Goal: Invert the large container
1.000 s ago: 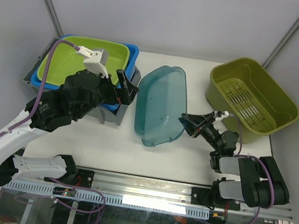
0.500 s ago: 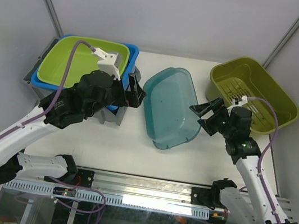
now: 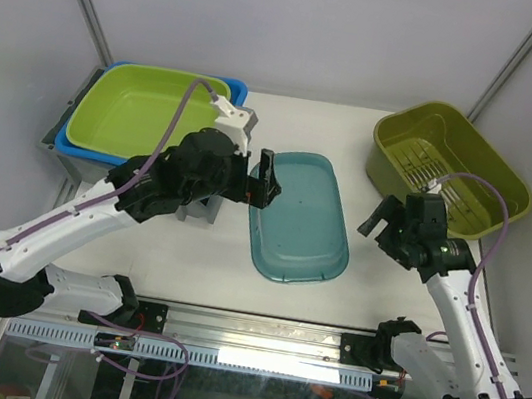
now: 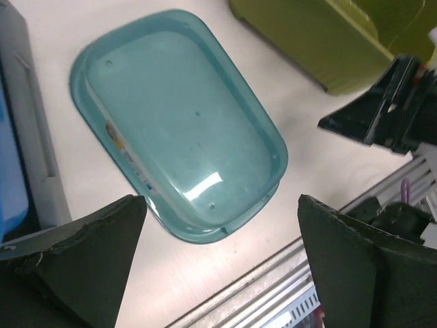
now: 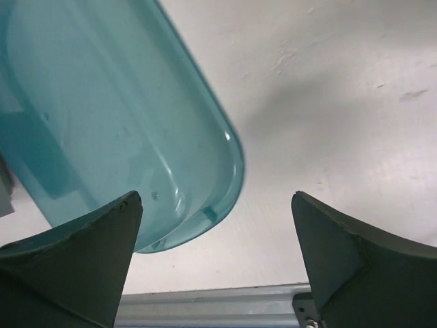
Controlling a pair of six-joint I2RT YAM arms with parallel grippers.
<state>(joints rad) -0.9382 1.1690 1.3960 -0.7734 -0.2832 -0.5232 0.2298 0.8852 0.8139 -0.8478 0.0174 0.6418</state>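
Observation:
The olive basket's container-side rim (image 3: 391,164) is nearest and lies outward of my right gripper, so next the gripper should move outward and close its open fingers astride that rim.
The large teal see-through container (image 3: 298,220) lies flat on the white table between the arms, its base seemingly facing up and its rim down. It also shows in the left wrist view (image 4: 181,130) and in the right wrist view (image 5: 116,116). My left gripper (image 3: 260,184) is open and empty, hovering at the container's left edge; in its own view (image 4: 222,266) the jaws stand wide apart. My right gripper (image 3: 379,223) is open and empty, just right of the container and apart from it (image 5: 215,253).
A lime tub (image 3: 143,114) nests in a blue tub on a grey stack at the back left. An olive slotted basket (image 3: 452,173) stands at the back right. A metal rail (image 3: 255,334) runs along the near table edge.
The container was tipped up on its edge and has come down flat on the table. My left gripper moved right along it. My right arm rose, swung right and drew off it.

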